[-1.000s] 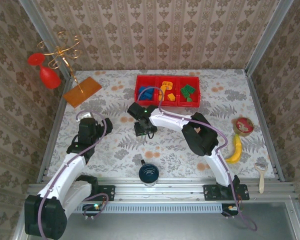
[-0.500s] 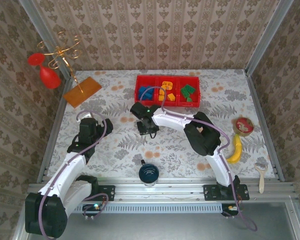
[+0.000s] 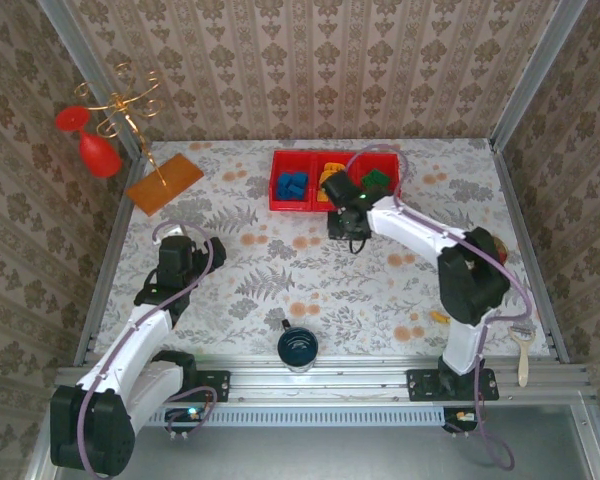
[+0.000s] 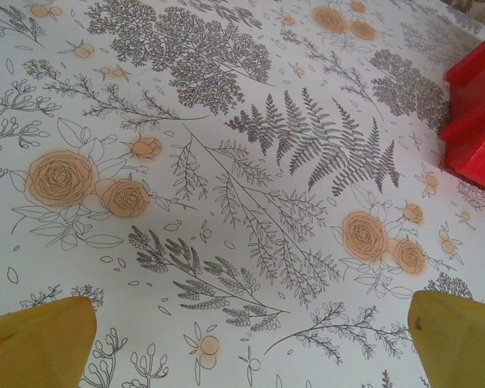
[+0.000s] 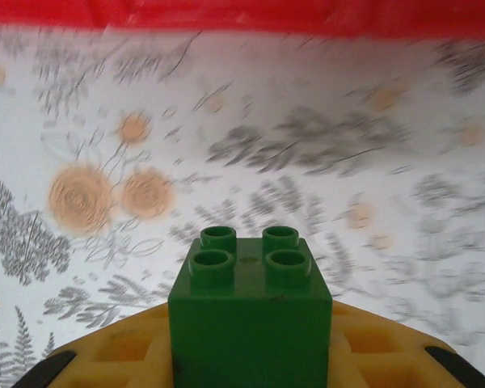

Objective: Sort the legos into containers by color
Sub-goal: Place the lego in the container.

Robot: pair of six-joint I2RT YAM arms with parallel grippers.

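The section of the tray holding green legos lies outward of my right gripper. My right gripper should move outward past the red tray's side next and let go of the green lego in that section.
The red tray (image 3: pixel 304 206) stands at the back of the table, with blue legos (image 3: pixel 293 184) in its left compartment, orange legos (image 3: pixel 332 172) in the middle one and green legos (image 3: pixel 376 178) in the right one. My right gripper (image 3: pixel 356 240) hovers just in front of the tray, shut on a green lego (image 5: pixel 250 307) that sits studs-out between its yellow fingers (image 5: pixel 121 347). The tray's red wall (image 5: pixel 242 16) lies blurred ahead of it. My left gripper (image 4: pixel 255 339) is open over bare cloth at the table's left (image 3: pixel 177 243), with the tray's corner (image 4: pixel 477 121) off to its right.
A dark blue cup (image 3: pixel 298 346) stands near the front edge, between the arm bases. An orange board (image 3: pixel 165 182) with a gold stand and red pieces (image 3: pixel 100 155) is at the back left. A brush (image 3: pixel 522 345) lies at the front right.
My right gripper has closed and swung right and back, from the middle-left of the cloth to just in front of the tray. The left arm has not moved.
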